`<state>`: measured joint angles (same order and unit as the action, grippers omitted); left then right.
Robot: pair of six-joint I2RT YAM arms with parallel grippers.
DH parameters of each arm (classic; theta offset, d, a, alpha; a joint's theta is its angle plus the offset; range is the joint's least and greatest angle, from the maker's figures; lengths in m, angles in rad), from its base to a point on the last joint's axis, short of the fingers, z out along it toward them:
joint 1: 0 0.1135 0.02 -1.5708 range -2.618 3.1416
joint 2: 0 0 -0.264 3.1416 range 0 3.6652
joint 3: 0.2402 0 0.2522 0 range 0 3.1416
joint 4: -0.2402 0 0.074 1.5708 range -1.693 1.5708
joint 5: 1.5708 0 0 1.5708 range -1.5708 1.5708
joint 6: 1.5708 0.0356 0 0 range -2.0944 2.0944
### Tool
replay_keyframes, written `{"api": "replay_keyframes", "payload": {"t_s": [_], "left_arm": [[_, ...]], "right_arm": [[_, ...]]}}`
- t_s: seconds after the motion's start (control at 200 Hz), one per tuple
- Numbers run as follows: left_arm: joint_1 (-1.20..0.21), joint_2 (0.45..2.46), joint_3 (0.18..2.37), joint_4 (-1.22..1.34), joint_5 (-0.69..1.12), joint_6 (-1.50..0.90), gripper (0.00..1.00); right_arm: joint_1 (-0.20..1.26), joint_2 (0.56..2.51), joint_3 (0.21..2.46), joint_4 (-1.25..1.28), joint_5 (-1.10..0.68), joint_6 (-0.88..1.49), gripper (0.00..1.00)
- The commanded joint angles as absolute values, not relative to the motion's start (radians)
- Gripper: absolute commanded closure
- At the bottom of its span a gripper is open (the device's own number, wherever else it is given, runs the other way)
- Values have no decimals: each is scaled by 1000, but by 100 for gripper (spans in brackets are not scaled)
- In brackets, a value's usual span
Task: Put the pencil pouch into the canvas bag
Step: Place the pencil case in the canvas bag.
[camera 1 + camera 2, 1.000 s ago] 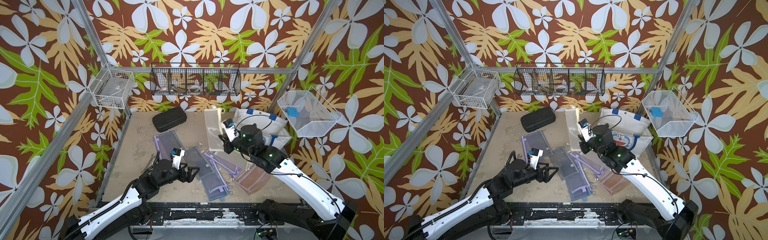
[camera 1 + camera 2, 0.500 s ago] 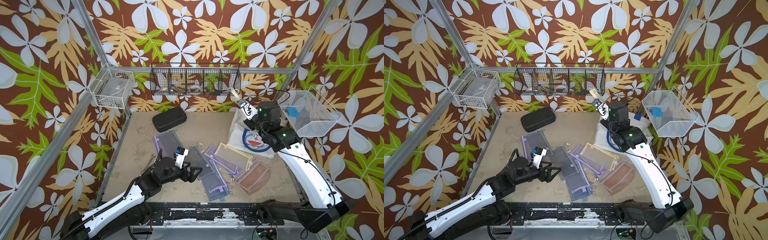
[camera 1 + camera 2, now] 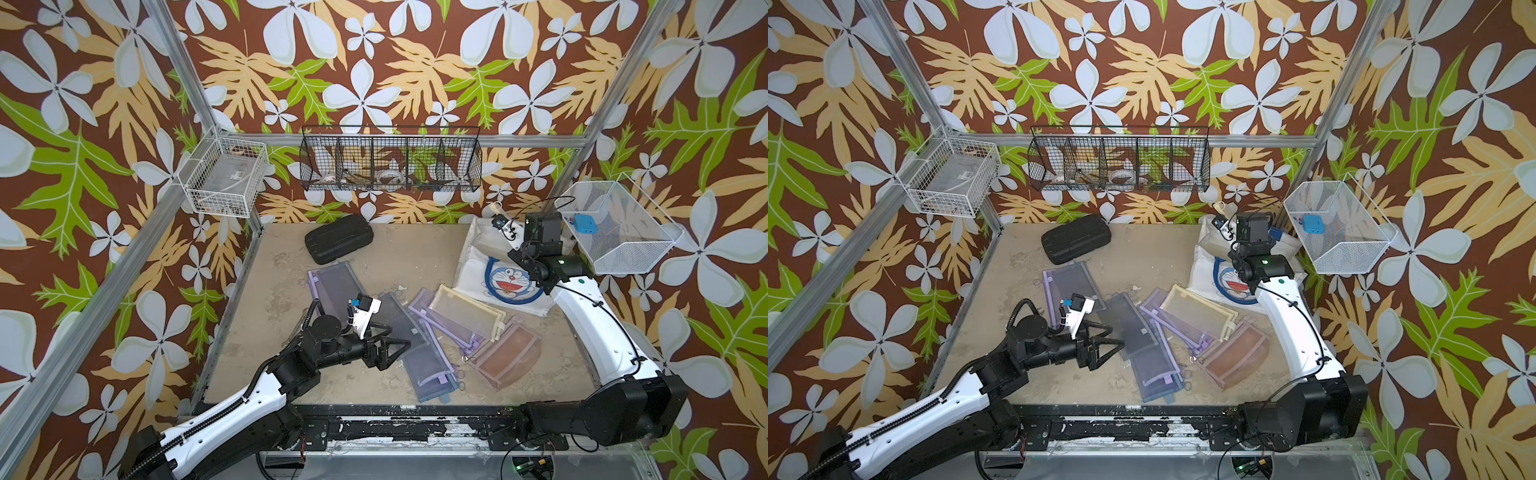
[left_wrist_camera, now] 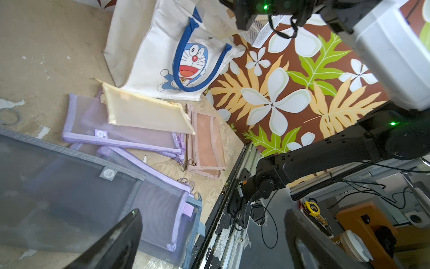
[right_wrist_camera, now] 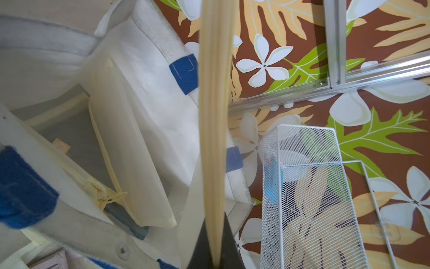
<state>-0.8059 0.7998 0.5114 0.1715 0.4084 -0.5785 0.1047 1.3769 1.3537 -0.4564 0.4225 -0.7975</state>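
Observation:
The cream pencil pouch [image 5: 215, 116] still hangs above the canvas bag's opening [image 5: 134, 134]. My right gripper will next lower the pouch down into the bag's opening and release it there.
The canvas bag [image 3: 478, 270] [image 3: 1204, 266], white with blue handles and a cartoon cat face, lies at the back right with its mouth open. My right gripper [image 5: 215, 256] is shut on a cream pencil pouch [image 5: 215, 116]. The pouch shows edge-on and hangs over the bag's open mouth [image 5: 151, 81]. Another cream pouch [image 5: 130, 163] rests inside the bag. My left gripper [image 3: 397, 338] [image 4: 211, 233] is open, low over a grey mesh pouch [image 3: 399, 316] in the table's middle, with nothing between its fingers.
Several mesh pouches lie fanned out mid-table: purple [image 3: 332, 282], yellow [image 3: 465, 311], orange [image 3: 507, 353]. A black hard case [image 3: 337, 239] sits at the back. A white mesh basket [image 3: 615, 228] hangs close beside the right arm, and wire baskets [image 3: 390, 160] [image 3: 224, 183] hang on the back wall and the left post.
My right arm has carried the cream pouch from above the table's middle to the back right, over the bag's mouth. The left gripper has edged right, still open.

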Motion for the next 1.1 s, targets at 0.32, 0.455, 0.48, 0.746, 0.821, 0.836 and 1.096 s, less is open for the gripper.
{"api": "replay_keyframes", "payload": {"t_s": [0.32,0.455,0.48,0.746,0.821,0.836,1.096], "left_arm": [[-805,768,530,206,455,-581,3],[-804,776,527,213,456,-580,3],[-804,779,526,215,455,-580,3],[-791,805,522,234,475,-593,3],[-788,805,525,230,480,-593,3],[-788,804,526,230,480,-592,4],[-787,805,514,226,478,-594,3]], "right_arm": [[48,1411,1306,-473,431,-864,100],[44,1406,1269,-456,428,-877,100],[44,1404,1267,-453,422,-875,100],[43,1352,1204,-425,373,-898,98],[42,1336,1185,-417,372,-906,95],[42,1330,1181,-414,370,-908,94],[28,1331,1223,-411,334,-875,60]]}}
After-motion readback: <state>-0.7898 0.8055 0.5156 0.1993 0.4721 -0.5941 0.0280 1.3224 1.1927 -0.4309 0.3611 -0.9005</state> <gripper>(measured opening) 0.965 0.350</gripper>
